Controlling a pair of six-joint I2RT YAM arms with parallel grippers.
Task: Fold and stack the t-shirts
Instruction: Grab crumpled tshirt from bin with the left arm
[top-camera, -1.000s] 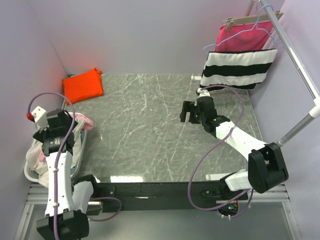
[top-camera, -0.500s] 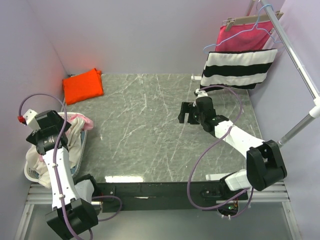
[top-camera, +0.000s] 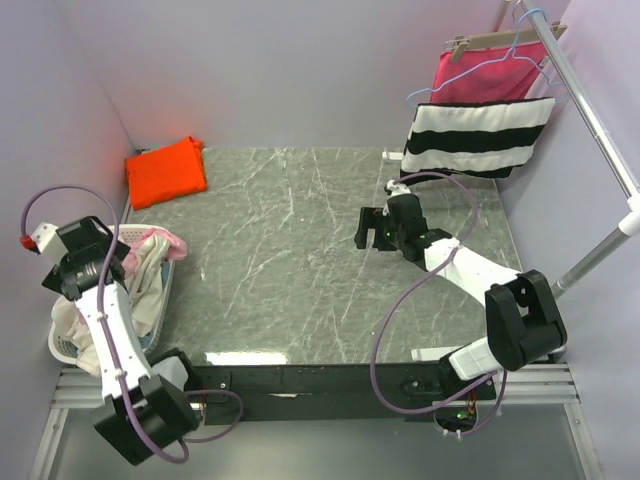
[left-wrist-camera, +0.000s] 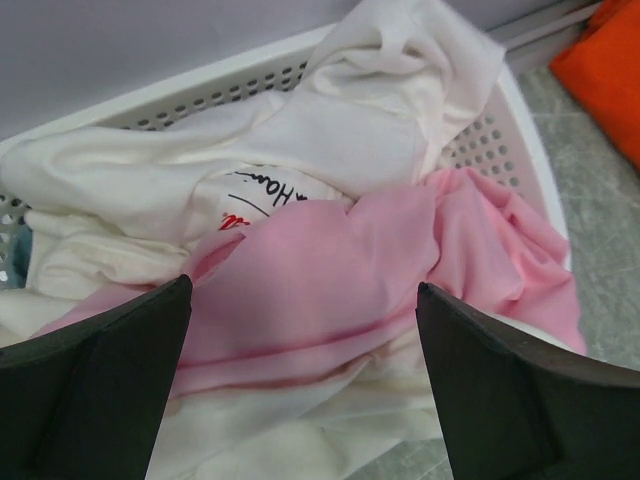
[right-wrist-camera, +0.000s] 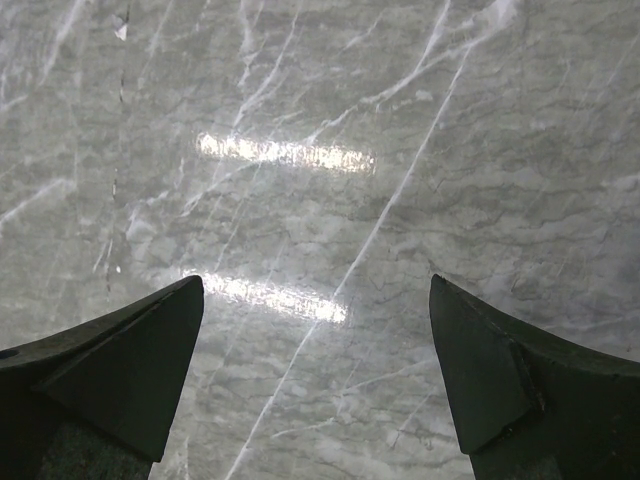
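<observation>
The light pink t-shirt's raised middle is uncovered below my left gripper, between the open fingers. I should lower the fingers onto it and close them.
The orange t-shirt lies folded at the far left corner of the table; its edge shows in the left wrist view. The light pink t-shirt lies crumpled in the white laundry basket, among white garments, and also shows in the top view. My left gripper is open and empty, hovering over the pink shirt; from above it sits over the basket. My right gripper is open and empty above bare marble, right of centre.
The basket stands on the table at its left edge, against the left wall. A black-and-white striped cloth and a magenta cloth on a hanger hang from a rail at the back right. White garments fill the basket.
My left gripper has swung left over the basket. My right gripper has sunk slightly. The shirts have not moved.
</observation>
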